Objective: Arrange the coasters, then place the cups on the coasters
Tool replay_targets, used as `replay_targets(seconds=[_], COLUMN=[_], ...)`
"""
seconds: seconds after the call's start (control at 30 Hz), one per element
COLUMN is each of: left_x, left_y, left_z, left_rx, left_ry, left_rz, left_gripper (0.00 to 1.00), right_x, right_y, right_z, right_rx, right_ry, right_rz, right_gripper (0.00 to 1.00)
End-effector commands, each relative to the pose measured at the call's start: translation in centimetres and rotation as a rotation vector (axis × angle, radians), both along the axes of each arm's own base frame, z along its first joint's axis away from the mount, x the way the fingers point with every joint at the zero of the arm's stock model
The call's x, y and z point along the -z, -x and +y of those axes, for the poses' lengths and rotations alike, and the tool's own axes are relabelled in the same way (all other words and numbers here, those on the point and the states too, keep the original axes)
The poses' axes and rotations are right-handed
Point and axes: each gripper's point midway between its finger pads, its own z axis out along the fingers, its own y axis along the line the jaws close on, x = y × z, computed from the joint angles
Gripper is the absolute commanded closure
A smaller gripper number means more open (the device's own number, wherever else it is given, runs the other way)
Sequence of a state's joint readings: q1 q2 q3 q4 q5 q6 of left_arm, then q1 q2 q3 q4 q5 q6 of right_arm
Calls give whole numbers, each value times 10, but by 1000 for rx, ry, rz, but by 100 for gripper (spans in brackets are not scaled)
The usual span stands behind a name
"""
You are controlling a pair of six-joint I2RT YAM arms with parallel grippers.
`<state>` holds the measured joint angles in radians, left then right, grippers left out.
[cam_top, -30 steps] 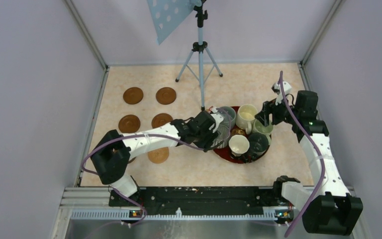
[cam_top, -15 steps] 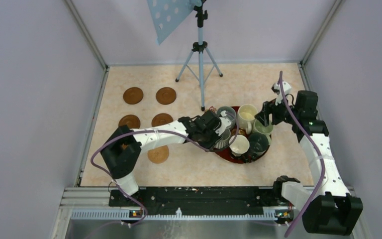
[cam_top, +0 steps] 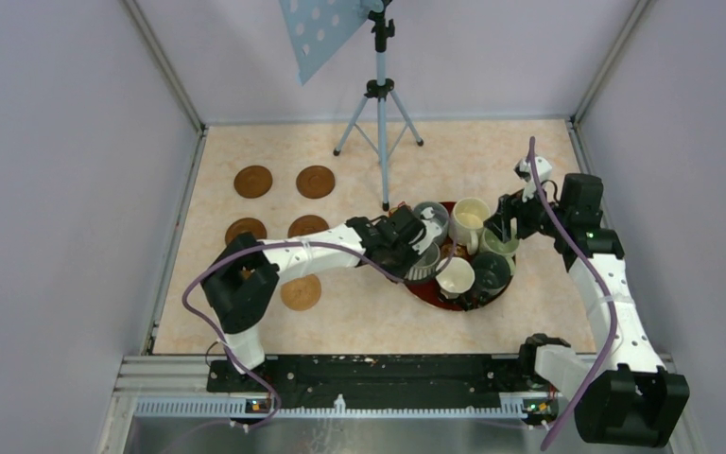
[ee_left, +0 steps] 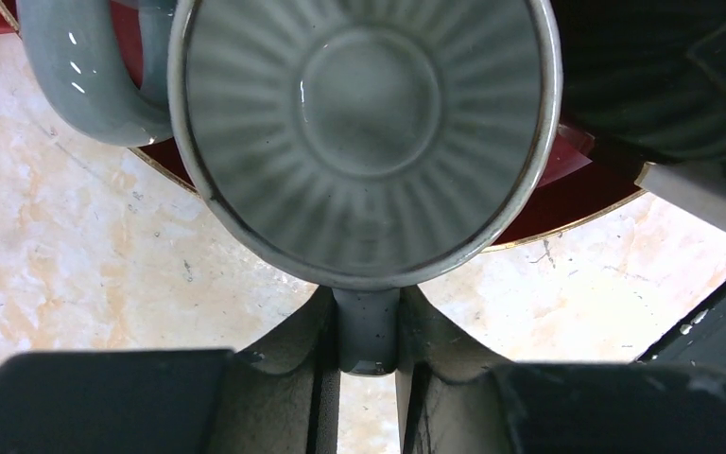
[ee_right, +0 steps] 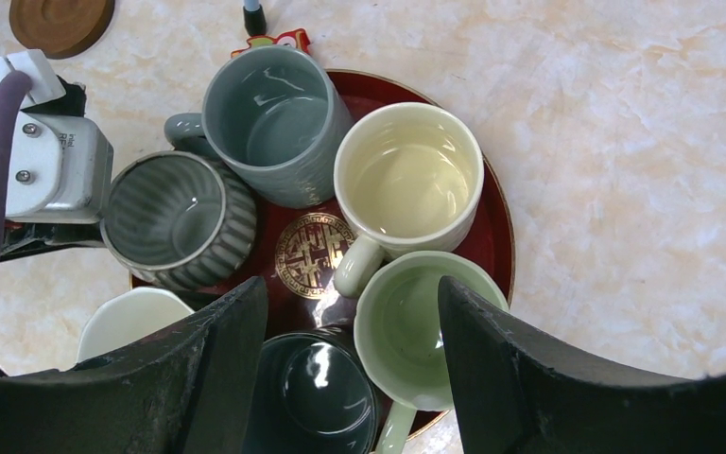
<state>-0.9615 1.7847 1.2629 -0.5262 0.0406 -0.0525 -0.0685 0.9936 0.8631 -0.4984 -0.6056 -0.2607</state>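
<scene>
The far coaster nearest the tripod is empty, so my left gripper will next rise, carry the ribbed cup [cam_top: 426,262] outward and lower to release it there.
My left gripper [ee_left: 367,352] is shut on the handle of the ribbed grey cup [ee_left: 364,132], which stands at the left edge of the red tray [cam_top: 427,292]. From above, that gripper [cam_top: 412,248] meets the ribbed cup [cam_top: 426,262] from the left. Also on the tray are the grey-green [ee_right: 274,118], cream [ee_right: 406,180], pale green [ee_right: 425,326], dark teal [ee_right: 326,397] and white [ee_right: 137,322] cups. My right gripper [ee_right: 352,312] hangs open above the pale green and teal cups, holding nothing. Several coasters [cam_top: 253,181] lie on the left of the table.
A tripod [cam_top: 379,123] stands behind the tray, one foot close to the grey-green cup. Walls enclose the table on three sides. One coaster [cam_top: 301,292] lies just below my left forearm.
My left gripper closed onto the ribbed cup's handle, and its arm shifted a little toward the tray. The right arm stayed still.
</scene>
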Motion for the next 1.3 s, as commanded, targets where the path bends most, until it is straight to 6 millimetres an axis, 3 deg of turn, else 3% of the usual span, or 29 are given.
replay_targets(seconds=[0.0, 0.13, 0.4, 0.53, 0.73, 1.0, 1.07, 1.27], left_x=[-21, -39, -115, -134, -144, -158, -162, -141], left_y=[-9, -14, -27, -28, -42, -97, -113, -173], left_z=[1, 9, 27, 45, 104, 209, 225, 255], left_rx=[-13, -33, 37, 58, 47, -107, -107, -121], left_ry=[31, 63, 298, 338, 360, 347, 357, 182], left_rz=[-30, -60, -178, -209, -266, -360, -382, -420], left_gripper=[100, 100, 100, 100, 100, 100, 100, 100], right_x=[-9, -9, -5, -4, -3, -2, -3, -8], right_y=[-2, -2, -3, -4, -3, -1, -1, -3], right_z=[0, 0, 0, -1, 1, 5, 5, 5], right_rx=[-16, -16, -16, -18, -31, -57, -60, -45], right_ry=[0, 2, 6, 7, 4, -5, -6, -15], right_rz=[-47, -47, -40, -34, -33, -28, -30, -30], right_gripper=[34, 34, 34, 34, 34, 34, 34, 34])
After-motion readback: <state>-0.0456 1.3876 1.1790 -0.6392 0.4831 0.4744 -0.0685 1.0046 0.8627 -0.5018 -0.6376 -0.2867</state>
